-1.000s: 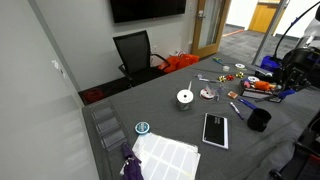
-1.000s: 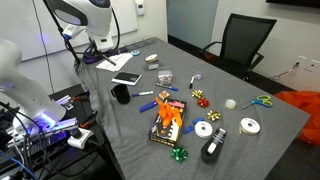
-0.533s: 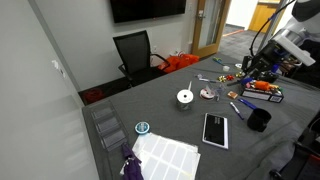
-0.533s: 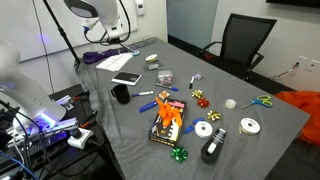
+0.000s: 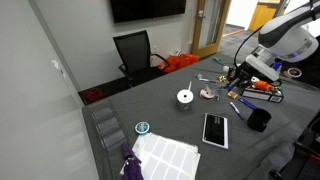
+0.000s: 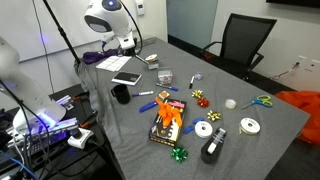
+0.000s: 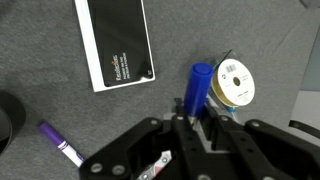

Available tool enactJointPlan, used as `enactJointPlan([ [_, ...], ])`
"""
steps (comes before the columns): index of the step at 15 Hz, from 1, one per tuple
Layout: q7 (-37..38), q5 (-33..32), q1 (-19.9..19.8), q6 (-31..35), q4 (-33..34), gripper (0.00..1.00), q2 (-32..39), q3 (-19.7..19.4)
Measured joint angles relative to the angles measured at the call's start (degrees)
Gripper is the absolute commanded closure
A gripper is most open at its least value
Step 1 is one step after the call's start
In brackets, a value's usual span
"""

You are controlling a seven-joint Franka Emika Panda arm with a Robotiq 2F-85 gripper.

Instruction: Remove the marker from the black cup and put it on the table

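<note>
The gripper next needs to move down past the ink pad, then lower the blue marker point(image 7: 197, 90) onto the table beside the clear container.
My gripper point(image 7: 190, 115) is shut on a blue marker point(image 7: 197, 90) that sticks out between the fingers, held above the dark grey table point(image 7: 230, 25). The black cup point(image 7: 4, 118) shows only at the left edge of the wrist view, apart from the gripper. In both exterior views the cup point(image 5: 259, 119) point(image 6: 121, 94) stands upright on the table point(image 5: 170, 115) point(image 6: 235, 140). The gripper point(image 5: 238, 79) point(image 6: 129, 46) hovers over the table away from the cup.
A flat black tablet, a spool of ribbon and a purple marker point(image 7: 60, 145) lie below the gripper. A white sheet point(image 5: 165, 155), tape rolls point(image 5: 185, 97), bows and an orange-and-black box point(image 6: 167, 120) are strewn about. An office chair point(image 5: 135, 52) stands at the far edge.
The arm has swung in from the table's side to over the table, carrying the blue marker away from the black cup.
</note>
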Motion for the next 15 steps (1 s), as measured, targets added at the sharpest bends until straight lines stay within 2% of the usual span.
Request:
enactJointPlan([
  [7,-3.49,0.00,-0.01,10.28,2.62,0.95,10.11,-0.02],
  [15,-5.19,-0.09,-0.11,17.16,3.21,0.95,15.13,-1.00],
])
